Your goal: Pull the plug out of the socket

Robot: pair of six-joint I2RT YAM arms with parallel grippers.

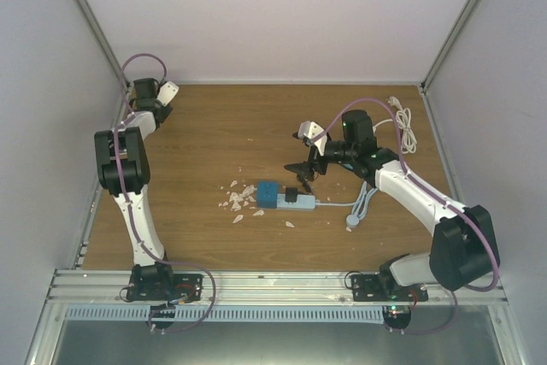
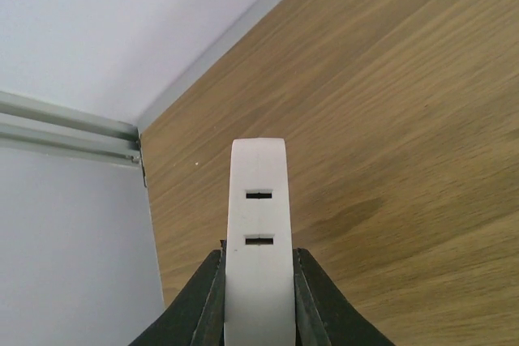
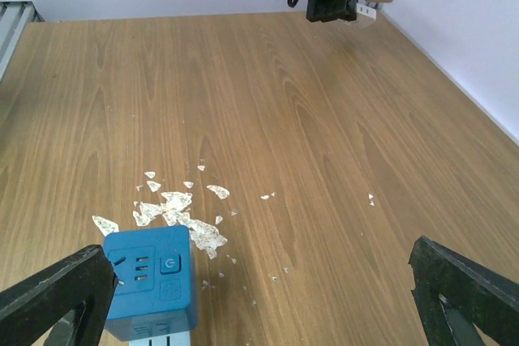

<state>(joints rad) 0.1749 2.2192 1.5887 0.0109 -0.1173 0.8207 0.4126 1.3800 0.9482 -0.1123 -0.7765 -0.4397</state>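
Note:
Next, my left gripper lowers the white slotted block [image 2: 258,224] onto the clear tabletop below it and releases it. Bare tabletop near the wall corner [image 2: 305,194] lies below my left gripper.
A white power strip [image 1: 299,203] lies mid-table. A blue cube adapter [image 1: 267,194] [image 3: 150,289] is plugged onto its left end, its slots and a power button facing up. A small black plug [image 1: 291,194] stands on the strip beside the cube. My right gripper [image 1: 301,173] [image 3: 259,297] hovers open just above and behind them, and its left finger [image 3: 57,297] overlaps the cube's edge in the right wrist view. My left gripper [image 1: 162,106] [image 2: 258,281] is far off in the back left corner, shut on a white slotted block [image 2: 258,224].
White flakes [image 1: 238,200] [image 3: 174,212] are scattered left of the cube. The strip's grey cable [image 1: 363,203] trails right, and a coiled white cord [image 1: 403,124] lies at the back right. Walls close the table at the left, back and right.

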